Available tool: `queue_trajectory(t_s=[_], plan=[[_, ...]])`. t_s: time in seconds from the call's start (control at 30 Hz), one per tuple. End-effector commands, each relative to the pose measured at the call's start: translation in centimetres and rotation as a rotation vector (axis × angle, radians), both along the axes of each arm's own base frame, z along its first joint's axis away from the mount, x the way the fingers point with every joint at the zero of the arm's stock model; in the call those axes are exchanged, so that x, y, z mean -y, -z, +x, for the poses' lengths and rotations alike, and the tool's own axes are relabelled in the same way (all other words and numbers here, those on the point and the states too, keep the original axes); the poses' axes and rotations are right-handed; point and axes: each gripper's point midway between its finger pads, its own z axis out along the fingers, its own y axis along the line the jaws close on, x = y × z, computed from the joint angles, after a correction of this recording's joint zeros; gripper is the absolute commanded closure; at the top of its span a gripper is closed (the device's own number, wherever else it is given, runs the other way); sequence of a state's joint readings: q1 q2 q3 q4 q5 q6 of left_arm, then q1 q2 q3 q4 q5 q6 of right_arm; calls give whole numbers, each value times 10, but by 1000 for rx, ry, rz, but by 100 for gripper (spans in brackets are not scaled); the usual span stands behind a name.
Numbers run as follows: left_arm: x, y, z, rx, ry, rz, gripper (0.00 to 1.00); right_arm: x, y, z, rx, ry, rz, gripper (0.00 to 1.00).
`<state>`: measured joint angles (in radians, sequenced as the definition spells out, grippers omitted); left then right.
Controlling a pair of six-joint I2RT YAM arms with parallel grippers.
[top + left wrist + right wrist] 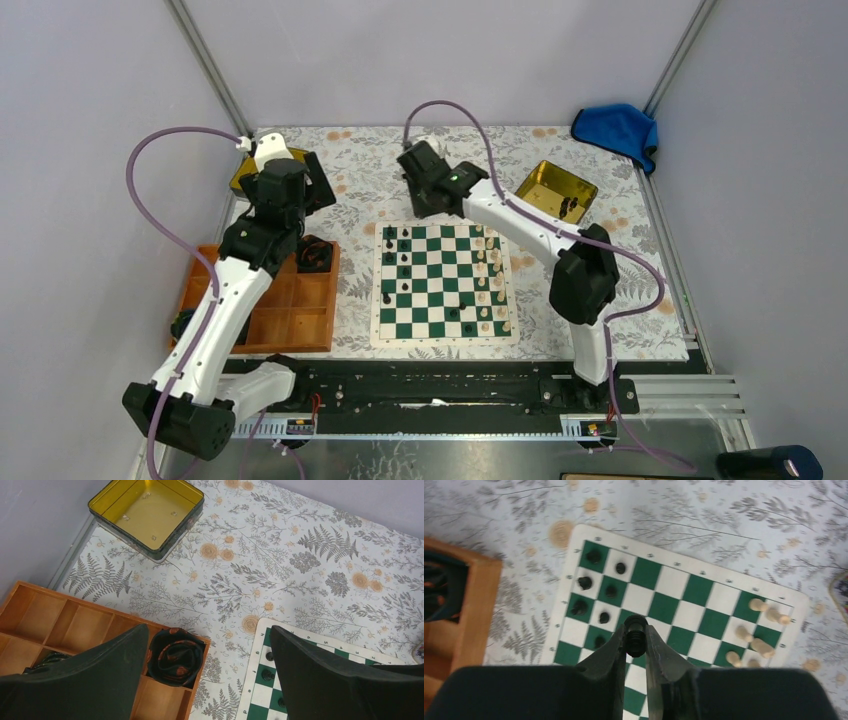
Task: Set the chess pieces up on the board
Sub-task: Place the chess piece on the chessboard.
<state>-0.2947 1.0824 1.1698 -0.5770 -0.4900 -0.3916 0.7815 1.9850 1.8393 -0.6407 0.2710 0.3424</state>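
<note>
The empty white square (389, 271) (574, 627) beside the third outer black piece is below my right gripper, to the left in the top view, so I should lower my right gripper back to it next.
The board (445, 300) lies flat in the middle of the table. Several black chess pieces (388, 240) stand in its two left columns, and cream pieces (490, 285) stand along its right side. In the right wrist view my right gripper (635, 637) is shut on one black chess piece (635, 634) with a ridged body, held above the board's left half (684, 592), near the standing black pieces (610, 591). My left gripper (209, 630) hangs wide open and holds nothing, over the patterned cloth between the wooden tray and the board corner (260, 645).
An orange compartmented tray (290, 310) sits left of the board, with a dark rolled cloth (175, 657) in one compartment. One gold tin (147, 512) stands at the back left. Another gold tin (555, 190) at the back right holds a few dark pieces. A blue cloth (615, 130) lies in the far right corner.
</note>
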Motion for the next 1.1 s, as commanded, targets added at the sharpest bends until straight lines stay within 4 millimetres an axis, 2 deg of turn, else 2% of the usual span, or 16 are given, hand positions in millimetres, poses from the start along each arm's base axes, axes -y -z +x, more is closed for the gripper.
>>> queue_trajectory(t_s=[0.0, 0.17, 0.33, 0.6, 1.07], plan=[[-5, -10, -4, 51, -28, -12, 1, -39, -8, -19, 5, -67, 23, 100], [-9, -15, -9, 68, -47, -15, 1, -69, 8, -43, -23, -144, -1, 100], [-9, -15, -11, 72, -49, -20, 1, -88, 24, -60, -40, -205, -31, 100], [-9, -15, -13, 76, -50, -19, 1, -104, 51, -77, -73, -264, -75, 100], [-12, -17, -13, 82, -65, -8, 1, -115, 82, -84, -102, -310, -122, 100]])
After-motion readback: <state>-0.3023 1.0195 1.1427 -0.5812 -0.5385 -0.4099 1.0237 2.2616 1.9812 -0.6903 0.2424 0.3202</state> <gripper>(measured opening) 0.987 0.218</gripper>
